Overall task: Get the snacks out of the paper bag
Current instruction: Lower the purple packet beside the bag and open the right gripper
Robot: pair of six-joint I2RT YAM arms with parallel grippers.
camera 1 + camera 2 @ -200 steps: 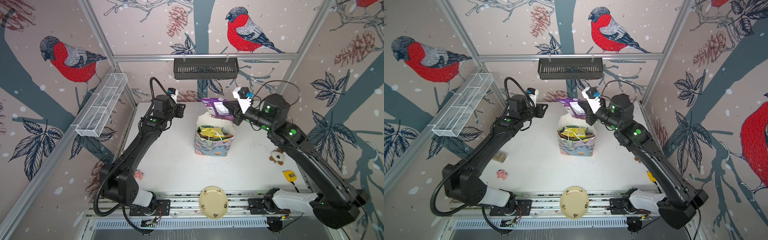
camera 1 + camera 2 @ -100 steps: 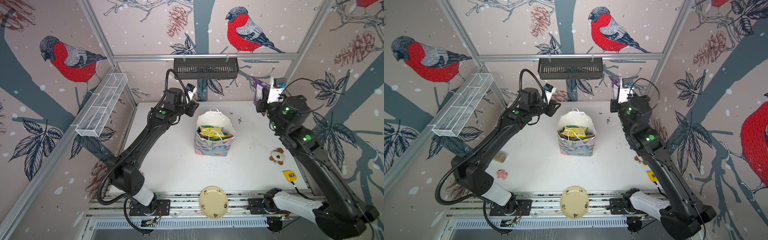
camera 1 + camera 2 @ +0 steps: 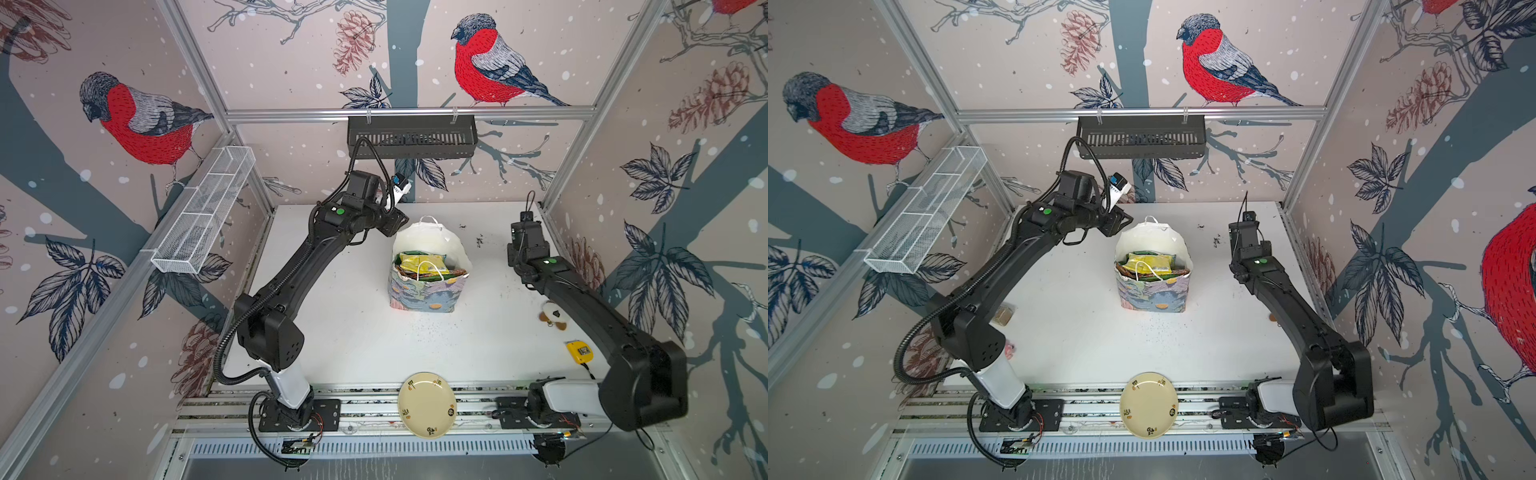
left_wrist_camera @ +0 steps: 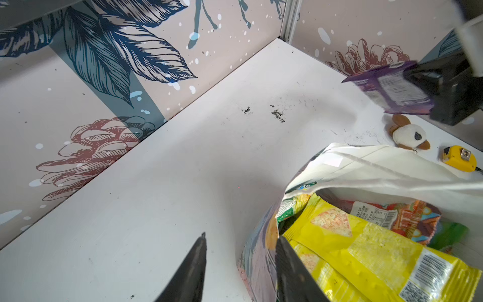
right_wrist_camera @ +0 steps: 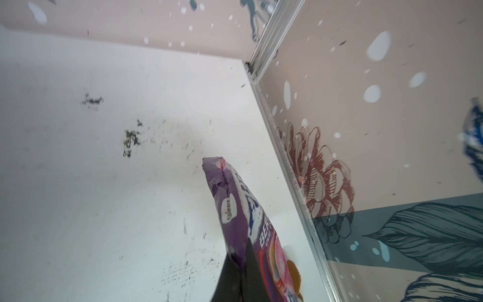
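I will next gently lower the purple packet (image 5: pixel 235 204) toward the bag with my right gripper and release it, since the bare tabletop beside the paper bag is below and that way.
The paper bag (image 3: pixel 424 293) (image 3: pixel 1152 296) stands upright mid-table, floral outside, white inside (image 4: pixel 379 170). Inside it are snacks: a yellow packet (image 3: pixel 419 262) (image 4: pixel 366 248) on top, a red-orange one (image 4: pixel 407 217) and green ones (image 4: pixel 290 206) beneath. My left gripper (image 4: pixel 241 235) hovers open at the bag's back-left rim. The bag's wall shows between its fingers, and I cannot tell if they touch it. My right gripper (image 5: pixel 240 251) (image 4: pixel 428 86) is shut on a purple packet (image 5: pixel 235 204) (image 4: pixel 392 91), held low over the table near the back right wall. The top views hide that packet under the wrist.
A brown-white plush toy (image 3: pixel 552 316) (image 4: pixel 407 133) and a yellow tape measure (image 3: pixel 579 351) (image 4: pixel 457 158) lie by the right wall. A cream plate (image 3: pixel 427 405) sits on the front rail. A black basket (image 3: pixel 411 137) and a white wire basket (image 3: pixel 203 216) hang on the walls.
The right arm swung the purple packet from above the bag to the back right and lowered it. The left arm moved in to the bag's rim and its jaws widened.
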